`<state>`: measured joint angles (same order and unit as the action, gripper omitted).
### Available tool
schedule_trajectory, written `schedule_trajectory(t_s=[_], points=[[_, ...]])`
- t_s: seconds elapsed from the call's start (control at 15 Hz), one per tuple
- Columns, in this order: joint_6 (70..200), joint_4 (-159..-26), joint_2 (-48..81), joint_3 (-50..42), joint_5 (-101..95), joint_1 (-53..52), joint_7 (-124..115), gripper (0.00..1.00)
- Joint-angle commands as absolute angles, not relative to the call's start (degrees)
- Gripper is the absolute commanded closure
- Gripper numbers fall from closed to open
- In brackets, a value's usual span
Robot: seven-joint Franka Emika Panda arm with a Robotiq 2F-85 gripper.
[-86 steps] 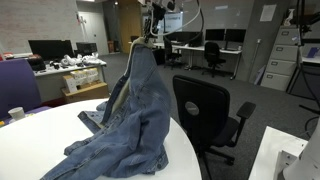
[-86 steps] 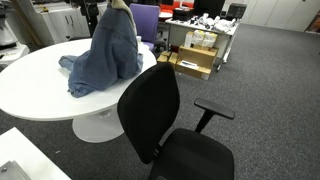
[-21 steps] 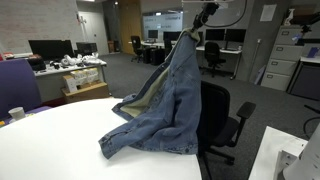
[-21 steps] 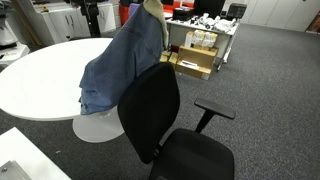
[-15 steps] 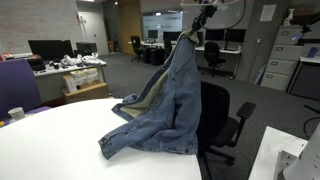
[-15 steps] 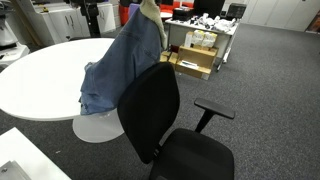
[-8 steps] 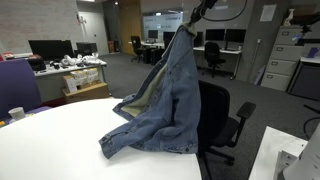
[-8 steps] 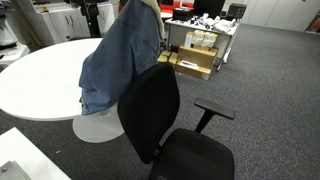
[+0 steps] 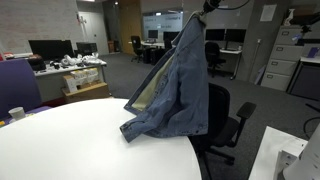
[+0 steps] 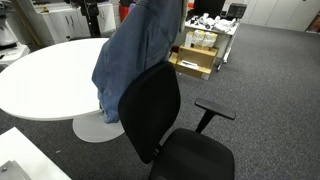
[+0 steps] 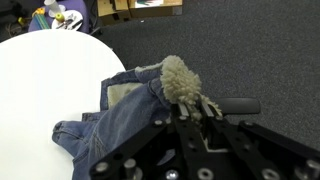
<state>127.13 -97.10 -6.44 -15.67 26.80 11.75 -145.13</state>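
Observation:
My gripper is going to move past the chair back toward the armrest and down next. The hem rests on top of the table, while the collar hangs high beside the chair.
A blue denim jacket with a cream fleece collar hangs from my gripper high above the round white table. In the wrist view the gripper is shut on the fleece collar, and the denim drapes down over the table edge. The jacket hangs between the table and the black office chair. Its lower hem still touches the tabletop, and its right side brushes the chair back.
A white cup stands on a purple chair beyond the table. Desks with monitors, filing cabinets and more chairs fill the office behind. A cardboard box sits on the carpet beyond the chair.
The gripper has lifted the jacket higher and carried it toward the chair. Less denim lies on the table, and the cloth now hangs nearly straight down.

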Motion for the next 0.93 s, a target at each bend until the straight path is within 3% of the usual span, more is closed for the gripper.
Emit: schedule_trajectory(t_s=[0.0, 0.53, 0.87], points=[[125.75, -85.96, -0.16, -19.13, 30.90, 15.44, -148.11, 0.96], [131.99, -88.79, 17.80, -21.52, 16.73, 19.09, -150.51, 0.96], [131.10, -86.90, 30.23, -33.60, 12.52, 13.74, -148.98, 0.96]])
